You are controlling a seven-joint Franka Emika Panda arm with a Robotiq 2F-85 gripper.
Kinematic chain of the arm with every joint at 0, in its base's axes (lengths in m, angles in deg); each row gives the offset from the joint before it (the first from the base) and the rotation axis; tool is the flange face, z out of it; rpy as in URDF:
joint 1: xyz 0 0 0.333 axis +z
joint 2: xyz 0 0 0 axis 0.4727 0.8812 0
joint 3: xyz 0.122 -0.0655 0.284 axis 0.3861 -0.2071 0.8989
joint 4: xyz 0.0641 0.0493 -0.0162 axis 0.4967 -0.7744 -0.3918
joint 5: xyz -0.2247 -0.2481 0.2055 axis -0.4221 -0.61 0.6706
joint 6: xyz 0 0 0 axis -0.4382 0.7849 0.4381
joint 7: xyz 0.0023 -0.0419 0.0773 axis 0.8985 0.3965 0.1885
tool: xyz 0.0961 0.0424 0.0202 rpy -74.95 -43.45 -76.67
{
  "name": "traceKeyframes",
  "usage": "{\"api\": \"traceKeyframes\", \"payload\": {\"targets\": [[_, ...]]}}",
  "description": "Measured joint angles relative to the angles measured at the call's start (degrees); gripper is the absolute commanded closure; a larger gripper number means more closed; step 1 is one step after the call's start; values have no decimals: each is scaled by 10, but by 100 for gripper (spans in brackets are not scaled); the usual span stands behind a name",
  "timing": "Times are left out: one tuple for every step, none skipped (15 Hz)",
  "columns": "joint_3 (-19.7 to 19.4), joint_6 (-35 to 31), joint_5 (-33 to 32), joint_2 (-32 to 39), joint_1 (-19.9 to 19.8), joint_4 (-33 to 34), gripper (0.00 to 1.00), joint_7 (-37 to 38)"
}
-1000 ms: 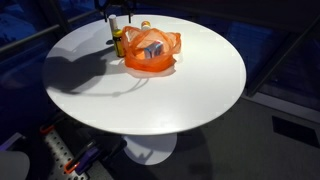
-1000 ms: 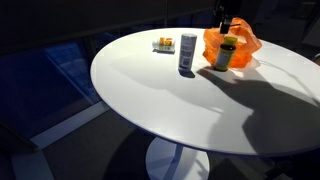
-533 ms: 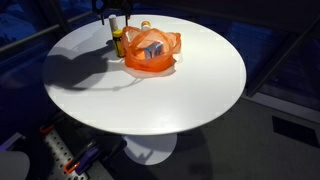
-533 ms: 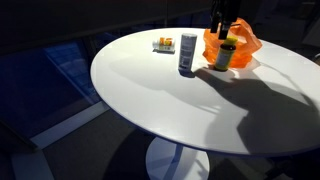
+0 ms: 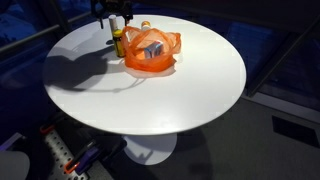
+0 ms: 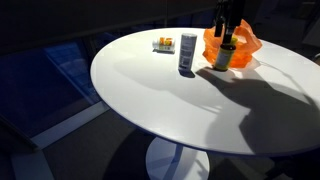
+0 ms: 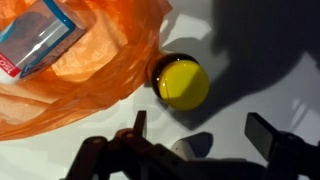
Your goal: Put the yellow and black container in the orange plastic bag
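The container's yellow cap (image 5: pixel 118 33) (image 7: pixel 183 84) is still ahead of my open fingers, so next my gripper will move gently over it, toward the top in the wrist view, and close.
The yellow and black container (image 5: pixel 118 41) stands upright on the round white table (image 5: pixel 150 95), right beside the orange plastic bag (image 5: pixel 152 54). In the wrist view I look down on its yellow cap (image 7: pixel 183 84), touching the bag's edge (image 7: pixel 95 75). A clear-and-blue box (image 7: pixel 35 40) lies inside the bag. My gripper (image 7: pixel 200 135) is open and empty, hovering just above the container; the cap sits a little ahead of the fingertips (image 7: pixel 265 135). In both exterior views the gripper (image 5: pixel 116 18) (image 6: pixel 227 25) hangs over the container (image 6: pixel 224 55) next to the bag (image 6: pixel 240 42).
A white-and-grey can (image 6: pixel 187 52) stands on the table close to the bag. A small pill bottle with an orange label lies on its side behind it near the far edge. The table rim (image 6: pixel 110 95) drops off to dark floor all round.
My gripper has shifted slightly above the container. The container, the bag and the can have not moved.
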Motion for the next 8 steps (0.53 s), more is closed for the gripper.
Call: {"api": "traceKeyframes", "payload": {"targets": [[-2, 0, 0, -1, 0, -4, 0, 3], [-3, 0, 0, -4, 0, -9, 0, 8], [-5, -1, 0, -8, -1, -15, 0, 13], [-6, -3, 0, -12, -1, -19, 0, 17], [-8, -6, -1, -17, -1, -25, 0, 23], [-9, -10, -3, -22, -1, -31, 0, 28], [-9, -14, -7, -28, -1, -37, 0, 36], [-10, -21, -13, -34, -1, -43, 0, 46]]}}
